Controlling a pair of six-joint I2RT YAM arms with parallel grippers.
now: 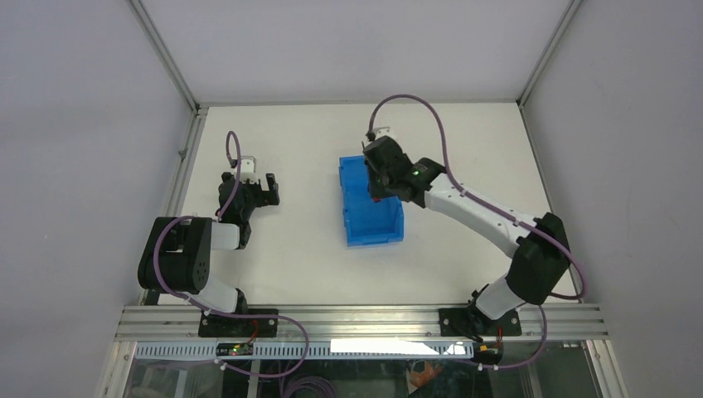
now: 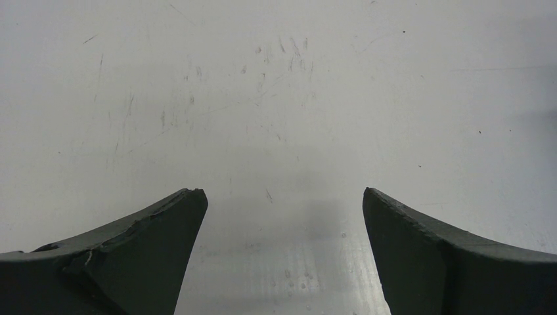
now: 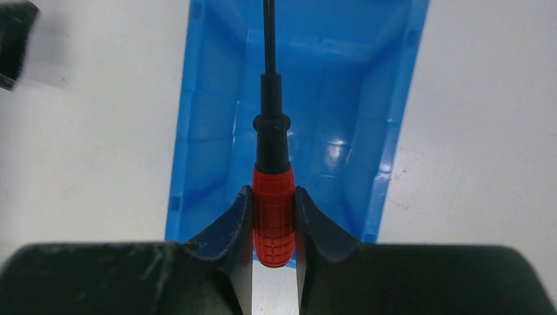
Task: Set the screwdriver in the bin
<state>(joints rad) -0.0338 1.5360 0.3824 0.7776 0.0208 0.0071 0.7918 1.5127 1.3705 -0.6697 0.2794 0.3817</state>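
Observation:
My right gripper will next go down and back onto the near half of the bin's bottom to release the screwdriver [image 3: 272, 216], as it still hangs high above the bin's rim.
My right gripper [image 3: 273, 193] is shut on the red handle of the screwdriver [image 3: 272, 216]. Its black collar and thin dark shaft point away over the open inside of the blue bin [image 3: 210, 131]. From above, the right gripper [image 1: 380, 186] hangs over the far half of the bin [image 1: 365, 228], which sits mid-table; the screwdriver is hidden there by the wrist. My left gripper [image 2: 284, 197] stands open over bare white table with nothing between its fingers. In the top view the left gripper [image 1: 259, 189] is well left of the bin.
The white table [image 1: 298, 249] is fenced by grey walls with metal frame posts [image 1: 186, 149] at left and right. An aluminium rail [image 1: 356, 319] carries both arm bases along the near edge. A dark blurred part [image 3: 14, 39] shows at the right wrist view's top left.

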